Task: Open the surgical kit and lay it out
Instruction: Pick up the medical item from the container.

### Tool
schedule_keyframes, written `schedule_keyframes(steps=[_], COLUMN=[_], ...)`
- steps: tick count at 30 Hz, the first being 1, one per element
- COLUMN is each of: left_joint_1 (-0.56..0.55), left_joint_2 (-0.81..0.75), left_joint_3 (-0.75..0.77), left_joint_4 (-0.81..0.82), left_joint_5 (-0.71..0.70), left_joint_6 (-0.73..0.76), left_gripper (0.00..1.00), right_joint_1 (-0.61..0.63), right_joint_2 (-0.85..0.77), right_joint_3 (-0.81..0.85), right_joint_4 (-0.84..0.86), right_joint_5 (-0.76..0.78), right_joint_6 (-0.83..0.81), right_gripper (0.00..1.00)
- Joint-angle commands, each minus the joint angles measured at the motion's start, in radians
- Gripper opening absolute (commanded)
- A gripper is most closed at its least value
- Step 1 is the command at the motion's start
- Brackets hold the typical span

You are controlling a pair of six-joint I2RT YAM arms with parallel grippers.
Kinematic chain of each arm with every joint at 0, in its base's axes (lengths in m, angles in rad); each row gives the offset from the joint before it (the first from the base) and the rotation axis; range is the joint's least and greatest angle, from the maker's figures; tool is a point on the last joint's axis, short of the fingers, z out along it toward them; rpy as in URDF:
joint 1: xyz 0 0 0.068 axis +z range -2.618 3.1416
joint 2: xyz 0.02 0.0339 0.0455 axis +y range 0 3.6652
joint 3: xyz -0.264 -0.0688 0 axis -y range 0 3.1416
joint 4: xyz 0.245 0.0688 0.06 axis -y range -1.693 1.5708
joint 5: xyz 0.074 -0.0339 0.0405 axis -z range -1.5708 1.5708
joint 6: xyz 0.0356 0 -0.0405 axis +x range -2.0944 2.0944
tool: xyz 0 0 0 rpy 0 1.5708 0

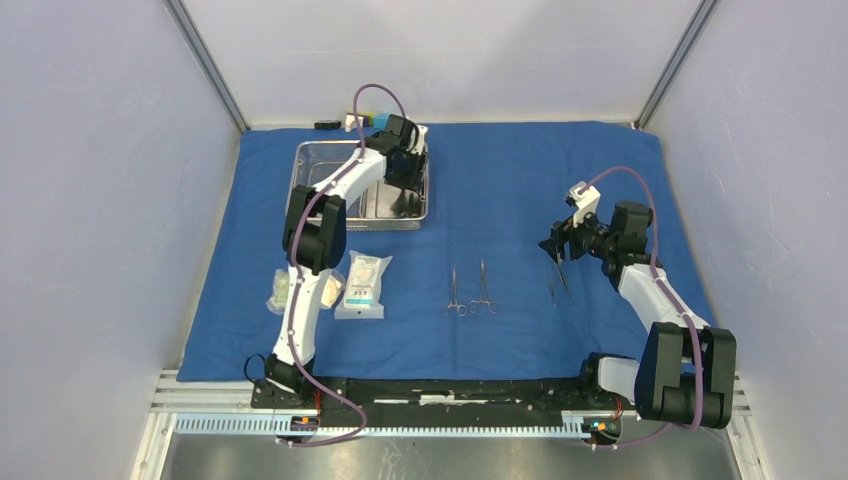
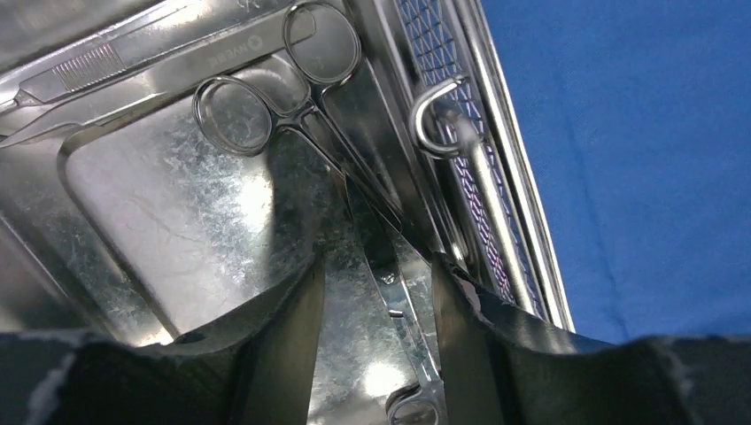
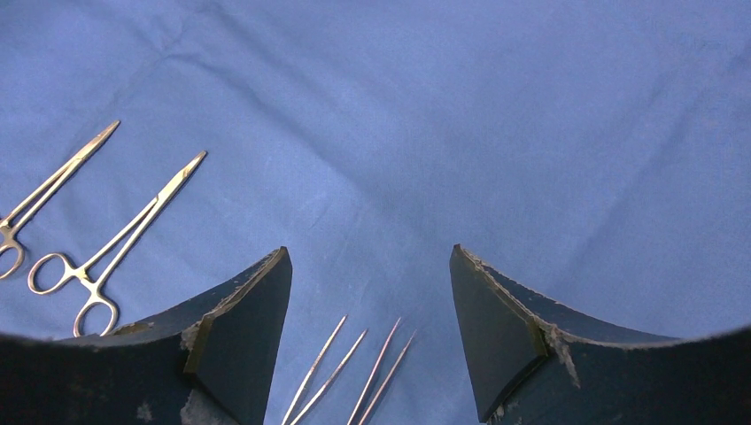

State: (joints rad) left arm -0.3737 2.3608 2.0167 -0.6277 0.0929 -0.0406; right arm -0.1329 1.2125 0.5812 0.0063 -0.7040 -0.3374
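Next, my left gripper stays low in the pan [image 2: 150,204] and closes its fingers across the scissors' blades, which already lie between its open fingers.
The blue cloth wrap [image 1: 500,170] lies spread flat over the table. The steel wire-mesh basket [image 1: 312,160] stands at its far left with the smaller steel pan [image 2: 150,204] inside. My left gripper [image 1: 405,190] is down in the pan, open, its fingers [image 2: 283,328] either side of a pair of steel scissors [image 2: 301,106]. My right gripper [image 1: 556,250] is open and empty, just above two thin tweezers [image 1: 557,288], whose tips show between its fingers [image 3: 239,336] in the right wrist view [image 3: 354,372]. Two ring-handled forceps [image 1: 470,293] lie side by side mid-cloth. Three packets [image 1: 362,285] lie at the near left.
Small black [image 1: 325,125], white and blue blocks sit beyond the cloth's far edge behind the basket. A second flat steel instrument [image 2: 89,66] lies in the pan beside the scissors. The basket's wire handle [image 2: 434,115] is close to my left gripper's right finger. Walls enclose the table.
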Motion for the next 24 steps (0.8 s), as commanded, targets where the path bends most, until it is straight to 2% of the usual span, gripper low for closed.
schedule_keyframes(steps=[1, 8, 16, 24], left_joint_1=[-0.023, -0.063, -0.059, -0.022], left_joint_2=[0.011, 0.073, 0.087, 0.045], left_joint_3=[0.024, 0.066, 0.055, 0.019], left_joint_4=[0.011, -0.002, -0.054, -0.059], left_joint_5=[-0.057, -0.185, -0.259, -0.229], left_joint_6=[-0.02, 0.035, 0.078, 0.073], left_gripper=[0.57, 0.57, 0.42, 0.3], right_joint_1=[-0.005, -0.004, -0.005, -0.005], right_joint_2=[0.002, -0.004, -0.007, -0.007], right_joint_3=[0.02, 0.021, 0.021, 0.022], right_joint_4=[0.028, 0.027, 0.023, 0.024], right_joint_5=[-0.013, -0.015, -0.017, -0.019], right_joint_6=[-0.002, -0.002, -0.002, -0.002], right_gripper=[0.73, 0.73, 0.73, 0.73])
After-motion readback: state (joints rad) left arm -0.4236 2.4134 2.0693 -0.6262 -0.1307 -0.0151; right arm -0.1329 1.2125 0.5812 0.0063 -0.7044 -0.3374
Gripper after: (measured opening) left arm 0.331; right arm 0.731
